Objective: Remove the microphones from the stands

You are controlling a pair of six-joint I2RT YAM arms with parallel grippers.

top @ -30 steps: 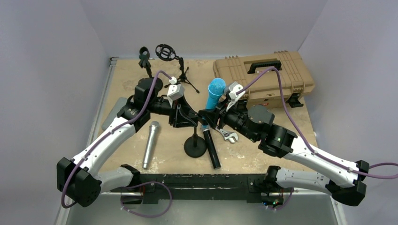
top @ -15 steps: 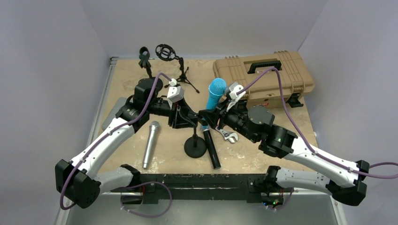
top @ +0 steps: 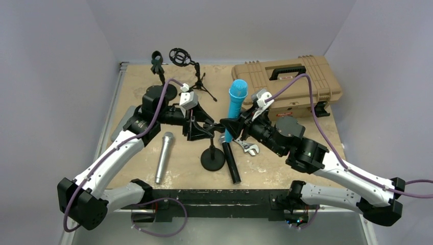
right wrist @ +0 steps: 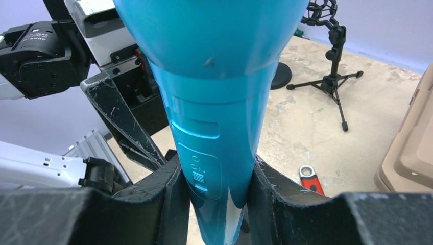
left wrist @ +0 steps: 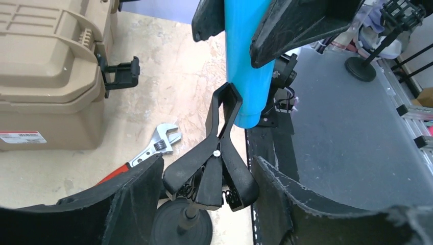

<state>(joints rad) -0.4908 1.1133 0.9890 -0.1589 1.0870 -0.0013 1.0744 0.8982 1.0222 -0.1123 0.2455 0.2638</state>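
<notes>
The robot's right gripper will move back and down next, tilting the blue microphone (top: pixel 236 104) flat onto the tabletop beside the black microphone, but the round base of the microphone stand is still in that spot and needs to move left first.
The blue microphone (top: pixel 236 104) stands almost upright over the black desk stand (top: pixel 212 159). My right gripper (top: pixel 232 125) is shut on its lower body; in the right wrist view both pads press the blue microphone (right wrist: pixel 217 127) at the right gripper (right wrist: pixel 217 168). In the left wrist view the microphone's tail (left wrist: pixel 250 87) sits at the top of the stand's spring clip (left wrist: pixel 217 153), against the clip's open loop. My left gripper (left wrist: pixel 208 163) has a finger (left wrist: pixel 127 199) against each clip handle. It also shows in the top view (top: pixel 201 127).
A tan toolbox (top: pixel 286 84) lies at the back right. A silver microphone (top: pixel 164 155) and a black microphone (top: pixel 231 163) lie by the stand base. An adjustable wrench (top: pixel 248 147) lies right of it. Two other stands (top: pixel 158 64) (top: pixel 191 64) stand at the back.
My right gripper has risen a little with the blue microphone, which has turned more upright and come out of the clip. My left gripper has stayed at the clip.
</notes>
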